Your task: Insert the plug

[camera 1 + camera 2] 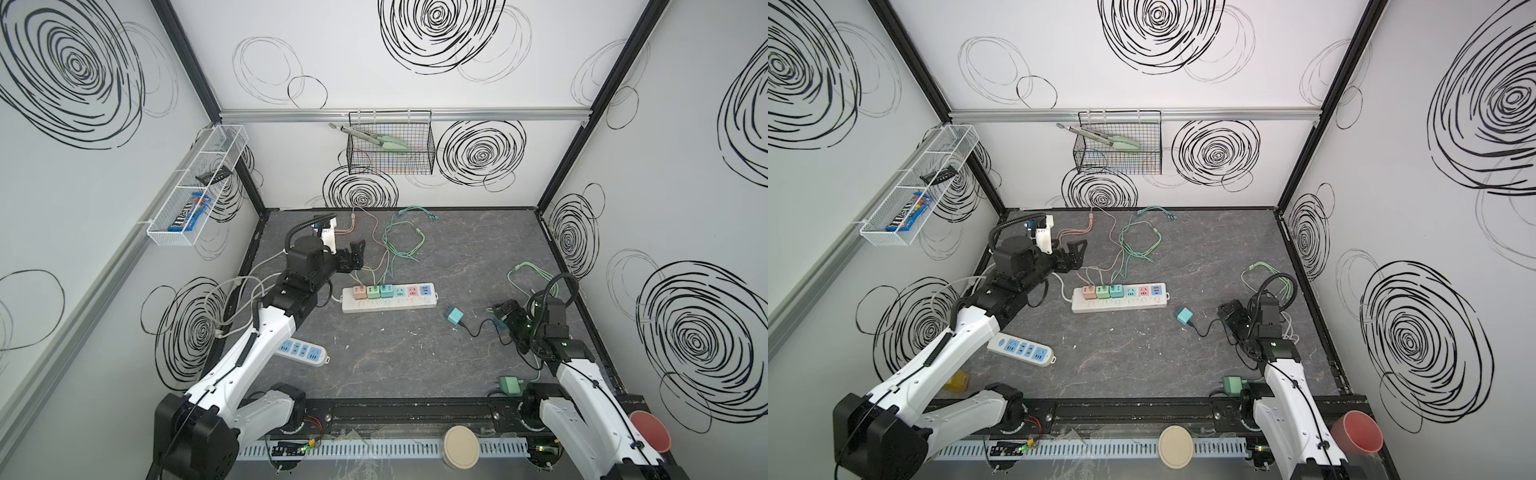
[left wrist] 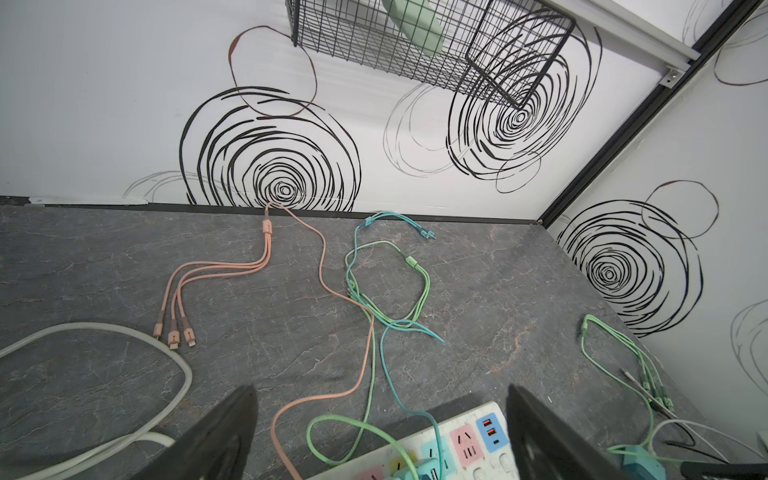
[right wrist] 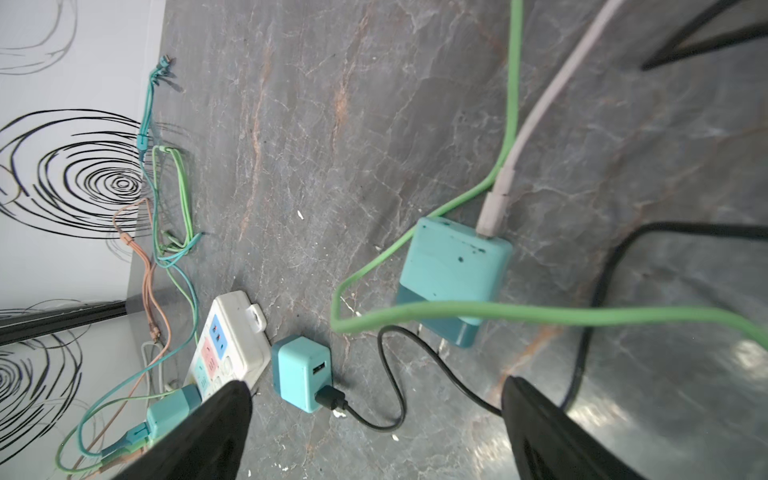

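The green cable's near piece [image 3: 460,310] crosses the larger teal adapter just ahead of my right gripper's open fingers, so my right gripper should next move outward gently to close around it.
A small teal plug cube [image 1: 454,314] [image 1: 1183,316] [image 3: 301,372] with a black cable lies loose on the dark table, just right of the white power strip [image 1: 388,305] [image 1: 1121,305] [image 3: 232,328]. The strip holds three adapters at its left end, and its right sockets [image 2: 471,442] are free. My right gripper [image 1: 503,312] [image 1: 1231,311] [image 3: 378,432] is open and empty, right of the cube, with the black cable lying on the table below it. Another teal adapter [image 3: 455,278] lies close ahead of it. My left gripper [image 1: 355,255] [image 1: 1077,251] [image 2: 382,432] hangs open behind the strip's left end.
Pink, green and teal cables [image 1: 399,245] sprawl behind the strip. A second strip with blue sockets [image 1: 303,351] lies by the left arm. A green adapter [image 1: 510,384] sits by the right arm's base. A black wire basket [image 1: 390,149] hangs on the back wall.
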You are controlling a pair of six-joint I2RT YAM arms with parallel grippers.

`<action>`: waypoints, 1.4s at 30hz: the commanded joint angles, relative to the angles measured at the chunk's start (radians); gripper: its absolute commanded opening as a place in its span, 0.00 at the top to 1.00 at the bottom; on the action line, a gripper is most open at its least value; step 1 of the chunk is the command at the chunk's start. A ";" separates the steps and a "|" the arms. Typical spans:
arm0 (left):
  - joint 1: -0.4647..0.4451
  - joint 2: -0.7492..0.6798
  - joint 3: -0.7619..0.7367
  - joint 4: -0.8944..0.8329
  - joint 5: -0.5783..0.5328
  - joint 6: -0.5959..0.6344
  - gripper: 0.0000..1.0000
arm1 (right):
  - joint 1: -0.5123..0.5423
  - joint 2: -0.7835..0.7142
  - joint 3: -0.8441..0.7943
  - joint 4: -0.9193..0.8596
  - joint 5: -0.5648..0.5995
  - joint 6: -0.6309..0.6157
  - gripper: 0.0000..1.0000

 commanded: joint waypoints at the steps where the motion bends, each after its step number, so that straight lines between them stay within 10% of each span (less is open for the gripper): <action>1: 0.012 0.010 -0.006 0.007 0.007 -0.008 0.04 | -0.004 0.042 0.006 0.192 0.024 0.051 0.01; 5: 0.012 0.014 -0.006 0.005 0.010 -0.008 0.04 | -0.005 0.104 -0.003 0.304 0.150 0.013 0.04; 9: 0.010 0.015 -0.004 0.003 0.016 -0.006 0.04 | 0.001 0.197 -0.012 0.478 0.228 -0.027 0.30; 12: 0.007 0.016 -0.003 -0.002 0.016 0.000 0.04 | 0.031 0.283 0.080 0.483 0.279 -0.123 0.62; 14: 0.007 0.018 0.000 -0.012 0.013 0.006 0.04 | 0.066 0.311 0.160 0.479 0.258 -0.200 1.00; 25: -0.010 0.041 0.009 -0.023 0.041 0.011 0.04 | 0.417 0.294 0.475 0.469 0.385 -0.316 1.00; 42: -0.048 0.023 0.035 -0.067 0.014 0.049 0.04 | 0.828 0.371 0.604 0.652 0.625 -0.143 1.00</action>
